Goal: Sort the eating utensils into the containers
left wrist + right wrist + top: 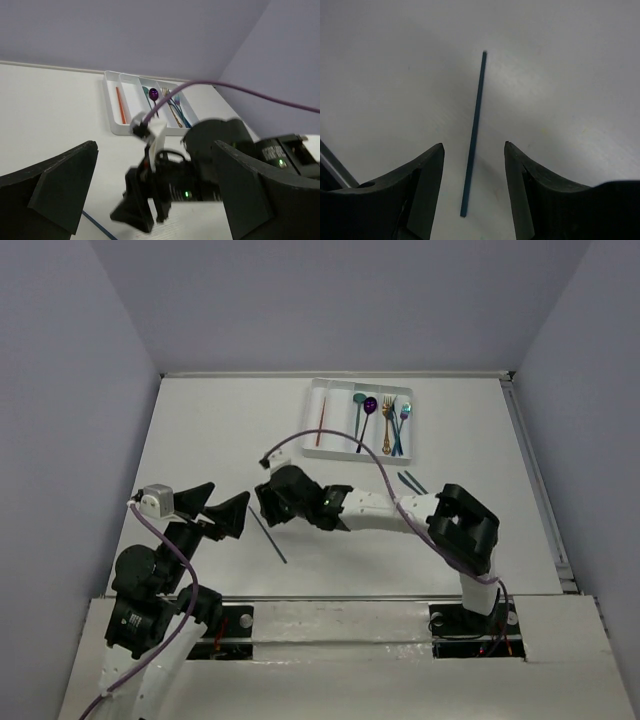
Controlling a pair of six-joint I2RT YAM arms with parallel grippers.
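The teal chopstick's near end point(283, 558) point(465, 205) is below and further back, and my fingers are already on either side of it. My right gripper should next move down and back to close there.
A teal chopstick point(268, 535) lies alone on the table at centre left. In the right wrist view the chopstick point(474, 135) lies between my spread fingers. My right gripper point(268, 502) is open and empty just above its near end, jaws either side of it point(474, 165). My left gripper point(225, 508) is open and empty, to the left of the chopstick. The white tray point(318, 390) at the back holds a red-orange chopstick point(321, 426), a teal spoon point(357, 412), a purple spoon point(369, 408), a gold fork point(386, 418) and a blue fork point(400, 430).
Two teal pieces point(412, 481) lie on the table just in front of the tray's right end. The right arm point(390, 508) stretches low across the middle of the table, its purple cable point(330, 436) arching over the tray. Grey walls enclose the table on three sides.
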